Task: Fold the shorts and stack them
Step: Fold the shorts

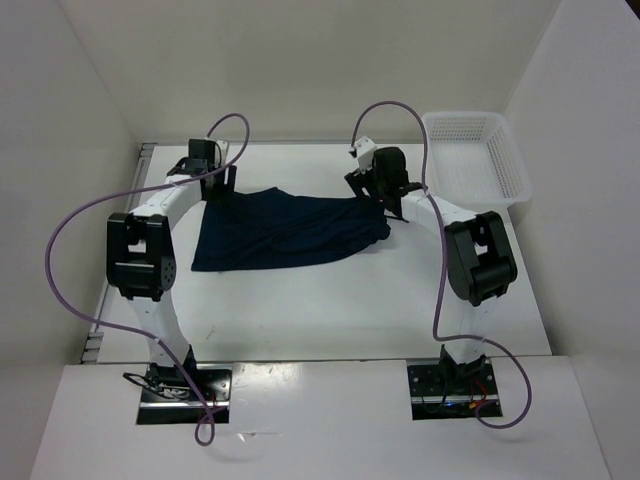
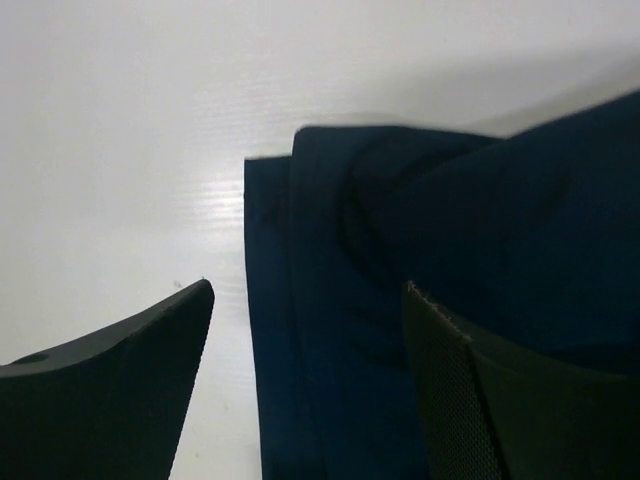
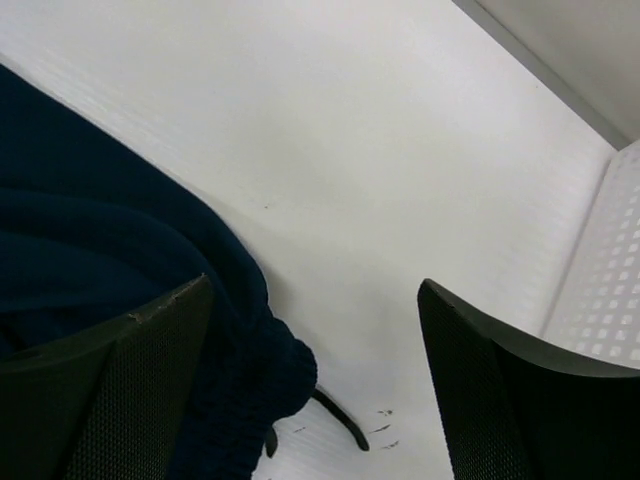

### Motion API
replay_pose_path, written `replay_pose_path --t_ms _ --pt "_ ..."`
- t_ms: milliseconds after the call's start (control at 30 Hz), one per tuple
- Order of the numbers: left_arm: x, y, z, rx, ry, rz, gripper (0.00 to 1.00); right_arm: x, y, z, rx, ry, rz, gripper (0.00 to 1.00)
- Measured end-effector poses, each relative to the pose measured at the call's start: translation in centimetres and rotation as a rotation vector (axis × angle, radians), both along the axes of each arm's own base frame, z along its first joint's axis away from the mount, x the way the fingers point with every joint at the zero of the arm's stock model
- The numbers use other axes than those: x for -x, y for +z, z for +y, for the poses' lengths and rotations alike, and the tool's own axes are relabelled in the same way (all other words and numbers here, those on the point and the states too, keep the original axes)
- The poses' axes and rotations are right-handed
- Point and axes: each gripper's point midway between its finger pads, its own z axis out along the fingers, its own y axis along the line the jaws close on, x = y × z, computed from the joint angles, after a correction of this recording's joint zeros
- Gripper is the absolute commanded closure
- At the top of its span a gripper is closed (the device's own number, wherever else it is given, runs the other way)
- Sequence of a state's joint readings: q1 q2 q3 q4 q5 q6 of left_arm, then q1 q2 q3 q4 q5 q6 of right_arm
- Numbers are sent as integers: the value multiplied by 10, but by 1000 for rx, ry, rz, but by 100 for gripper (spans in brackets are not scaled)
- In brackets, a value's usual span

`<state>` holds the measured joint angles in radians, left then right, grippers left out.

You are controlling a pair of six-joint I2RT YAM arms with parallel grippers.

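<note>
The left gripper moves back from the shorts' far corner next and lowers onto their near corner, which lies nearer my base, uncovered.
The dark navy shorts (image 1: 285,230) lie rumpled on the white table, waistband toward the right. My left gripper (image 1: 215,185) hovers over their far left corner, open. In the left wrist view the layered fabric edge (image 2: 450,230) lies under and between the spread fingers of the left gripper (image 2: 308,288), and nothing is pinched. My right gripper (image 1: 385,205) stands open at the waistband end. In the right wrist view the bunched waistband (image 3: 100,230) sits by the left finger and the thin dark drawstring (image 3: 340,415) trails onto the table between the fingers of the right gripper (image 3: 315,283).
A white mesh basket (image 1: 475,160) stands at the back right corner, and its wall (image 3: 610,290) also shows in the right wrist view. White walls enclose the table on three sides. Purple cables loop above both arms.
</note>
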<state>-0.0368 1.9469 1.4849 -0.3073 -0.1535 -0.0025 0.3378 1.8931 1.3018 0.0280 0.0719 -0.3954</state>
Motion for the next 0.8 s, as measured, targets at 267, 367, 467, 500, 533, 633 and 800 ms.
replay_pose_path --t_ms 267,367,467,500,533,633,800 --pt "118 12 -15 -12 -49 122 29 24 21 7 57 168 7 21" --pt "166 2 -36 -24 -123 180 39 44 19 7 74 222 30 27" --pt "198 -29 -47 -45 -176 275 43 60 7 6 96 271 75 32" --pt "206 -38 -45 -54 -177 308 43 65 1 5 105 282 94 33" --pt "211 -46 -43 -64 -173 335 44 69 -4 4 112 292 110 33" --pt "210 -58 -37 -93 -155 356 45 79 -16 1 132 311 150 33" --pt "194 -61 -34 -114 -135 309 48 88 -21 -1 143 330 167 34"
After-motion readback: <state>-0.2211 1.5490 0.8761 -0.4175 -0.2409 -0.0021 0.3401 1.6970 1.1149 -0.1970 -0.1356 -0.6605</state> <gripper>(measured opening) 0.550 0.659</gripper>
